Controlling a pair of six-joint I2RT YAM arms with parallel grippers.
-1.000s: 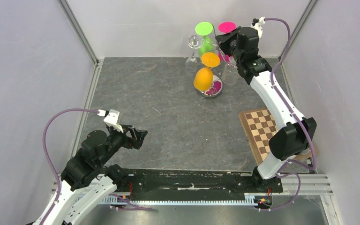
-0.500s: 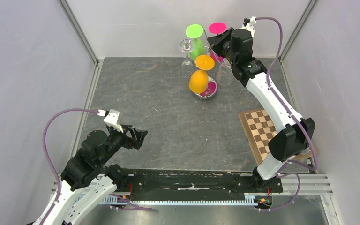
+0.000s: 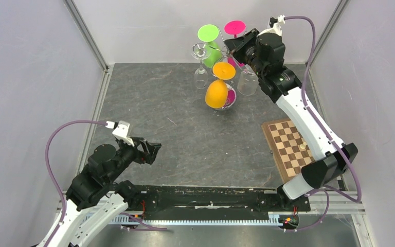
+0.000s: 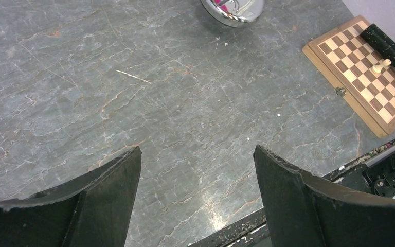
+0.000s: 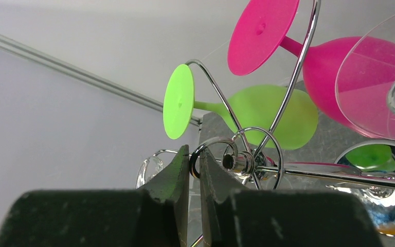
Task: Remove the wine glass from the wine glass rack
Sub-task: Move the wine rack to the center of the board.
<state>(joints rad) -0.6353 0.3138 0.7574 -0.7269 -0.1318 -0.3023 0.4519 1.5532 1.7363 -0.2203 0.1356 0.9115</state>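
Note:
My right gripper will next pull the rack [image 3: 228, 57] by its curled wire arm back to bare tabletop, away from the far wall, and release it there.
The chrome wine glass rack [image 3: 228, 57] hangs over the back of the table, its round base [image 3: 230, 101] lifted off the table. Upside down on its arms hang a green wine glass [image 3: 209, 34], a pink one [image 3: 235, 28], an orange one [image 3: 216, 94] and two clear ones [image 3: 200, 77]. My right gripper [image 3: 236, 48] is at the rack's top. In the right wrist view this gripper [image 5: 194, 160] is shut on a curled wire arm [image 5: 213, 144] beside the hub, with the green glass [image 5: 267, 116] and pink glass [image 5: 329, 62] beyond. My left gripper [image 3: 151, 151] hangs open, far away at the near left.
A wooden chessboard [image 3: 288, 144] with a small piece on it lies at the right, under the right arm. It also shows in the left wrist view as the chessboard [image 4: 362, 72] at the upper right. Grey walls close in the back and both sides.
My right gripper has moved left with the rack's top in its grip, and the hanging glasses have shifted left with it. The left arm has not moved.

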